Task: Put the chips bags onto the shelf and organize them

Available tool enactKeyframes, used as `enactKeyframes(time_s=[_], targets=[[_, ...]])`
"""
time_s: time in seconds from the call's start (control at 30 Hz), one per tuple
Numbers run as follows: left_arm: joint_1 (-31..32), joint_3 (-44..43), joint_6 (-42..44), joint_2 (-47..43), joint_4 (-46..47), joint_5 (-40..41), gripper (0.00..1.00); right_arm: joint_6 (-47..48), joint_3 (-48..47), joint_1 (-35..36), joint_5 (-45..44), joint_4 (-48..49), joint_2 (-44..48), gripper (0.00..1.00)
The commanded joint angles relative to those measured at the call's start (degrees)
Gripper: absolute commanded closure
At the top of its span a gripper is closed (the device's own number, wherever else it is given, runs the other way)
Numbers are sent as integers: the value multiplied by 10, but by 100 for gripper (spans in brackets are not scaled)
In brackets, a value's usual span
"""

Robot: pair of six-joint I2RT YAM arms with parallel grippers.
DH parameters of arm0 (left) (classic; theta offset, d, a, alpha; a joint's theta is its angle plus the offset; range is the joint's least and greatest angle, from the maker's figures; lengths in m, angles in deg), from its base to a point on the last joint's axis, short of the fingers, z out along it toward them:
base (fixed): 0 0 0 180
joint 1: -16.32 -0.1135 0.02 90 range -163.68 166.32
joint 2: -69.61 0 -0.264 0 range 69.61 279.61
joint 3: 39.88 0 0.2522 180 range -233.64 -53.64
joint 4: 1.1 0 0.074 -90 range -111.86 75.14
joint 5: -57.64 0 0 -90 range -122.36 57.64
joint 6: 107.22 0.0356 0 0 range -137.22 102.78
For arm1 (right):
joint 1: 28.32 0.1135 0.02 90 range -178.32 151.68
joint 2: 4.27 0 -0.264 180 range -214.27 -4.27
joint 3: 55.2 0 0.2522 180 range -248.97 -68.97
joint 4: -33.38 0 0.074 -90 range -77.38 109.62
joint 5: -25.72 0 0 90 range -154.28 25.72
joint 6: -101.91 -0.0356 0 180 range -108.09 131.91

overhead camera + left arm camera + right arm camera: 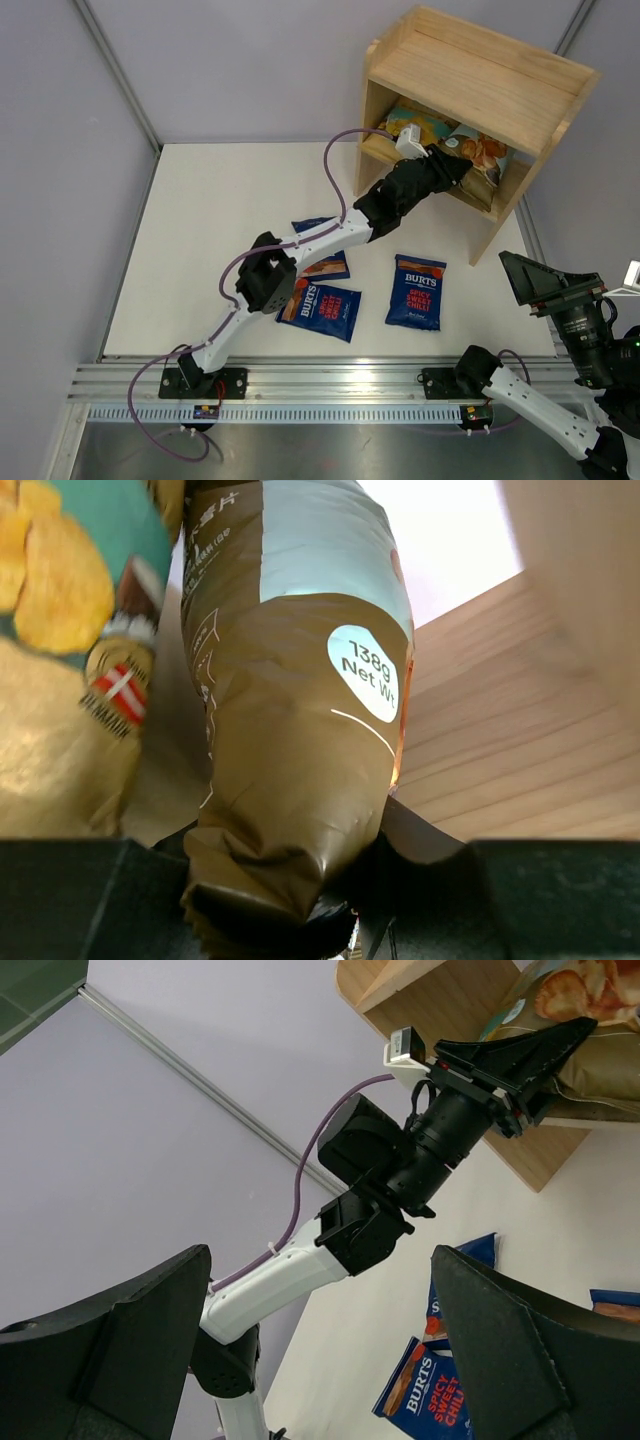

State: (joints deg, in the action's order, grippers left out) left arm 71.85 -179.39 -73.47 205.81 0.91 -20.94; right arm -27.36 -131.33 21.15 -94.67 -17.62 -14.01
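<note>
The left gripper will next move the brown and pale blue chips bag along the front of the shelf (480, 70) toward the shelf's wooden side, before the robot lets go of the bag's bottom seam.
The wooden shelf (480, 70) stands at the back right. My left gripper (462, 165) reaches into its lower tier, shut on the bottom seam of a brown and pale blue chips bag (300, 730) that lies flat on the shelf board (500, 730). Beside it, to the left, stands a teal and gold chips bag (60, 680). Three dark blue Burts chips bags lie flat on the table: one in the middle (416, 290), one near the front (322, 308), one partly under the left arm (325, 255). My right gripper (545, 285) hovers open and holding nothing at the right edge.
The left arm (400, 1160) stretches diagonally across the table from its base toward the shelf, with a purple cable looping above it. A metal rail runs along the near edge. Grey walls close in the table on the left and back.
</note>
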Motion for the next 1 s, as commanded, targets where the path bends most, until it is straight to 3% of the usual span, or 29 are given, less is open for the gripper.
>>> enactKeyframes(time_s=[0.0,0.27,0.43,0.53,0.67,0.97], targets=[[8,-54,10,6,15,-6,80,-3,-7,0,7,22,-5,1],[18,-85,4,21,-34,-58,75,-11,1,0,11,26,-6,0],[20,-93,6,18,-74,-75,65,-17,6,0,17,30,-7,1],[20,-120,17,23,-127,-86,55,-20,8,0,18,28,-5,1],[20,-121,43,5,-196,-89,35,-24,9,0,17,24,1,1],[17,-74,84,-69,-318,-84,11,-27,22,0,22,33,1,0]])
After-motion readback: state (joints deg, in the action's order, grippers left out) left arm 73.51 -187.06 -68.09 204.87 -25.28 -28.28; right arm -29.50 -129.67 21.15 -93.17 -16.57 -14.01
